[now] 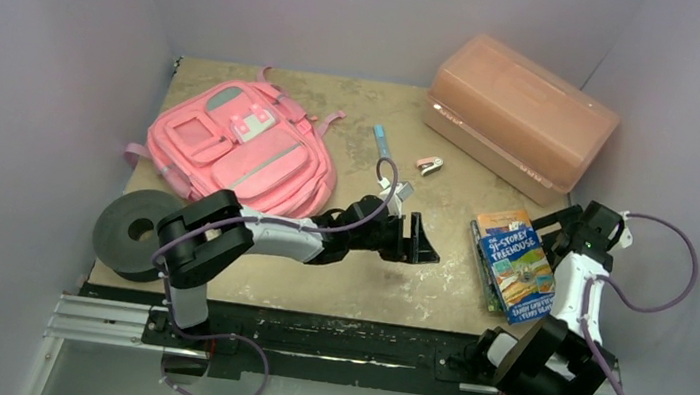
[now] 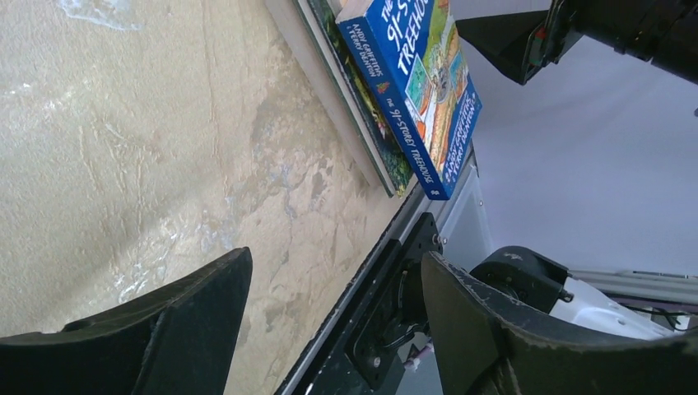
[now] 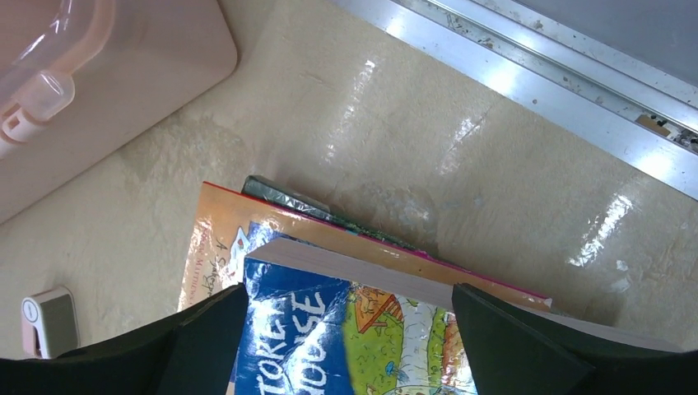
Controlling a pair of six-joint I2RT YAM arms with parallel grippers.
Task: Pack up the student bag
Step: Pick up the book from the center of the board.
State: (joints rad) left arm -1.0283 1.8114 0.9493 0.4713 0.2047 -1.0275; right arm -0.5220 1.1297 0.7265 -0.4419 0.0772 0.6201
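Observation:
My left gripper moves toward the blue book, onto the book's far corner [image 1: 483, 241] [image 2: 349, 23] beside its spine next. The book tops the stack, with that spine facing the middle of the table.
The pink student bag [image 1: 241, 149] lies flat at the back left of the table, its front pockets up. A stack of books [image 1: 516, 263] with a blue "Treehouse" book on top lies at the right; it also shows in the left wrist view [image 2: 411, 90] and the right wrist view [image 3: 346, 329]. My left gripper [image 1: 421, 239] is open and empty over mid-table, pointing toward the books, as the left wrist view [image 2: 333, 280] also shows. My right gripper [image 1: 554, 225] is open over the far end of the blue book, its fingers spread wide [image 3: 350, 304].
A translucent orange-pink box [image 1: 518, 112] stands at the back right, its corner in the right wrist view [image 3: 99, 74]. A blue pen [image 1: 382, 142] and a small pink-and-white item [image 1: 429, 165] lie mid-back. A black roll [image 1: 132, 231] sits at the front left. A metal rail [image 3: 576, 90] edges the table.

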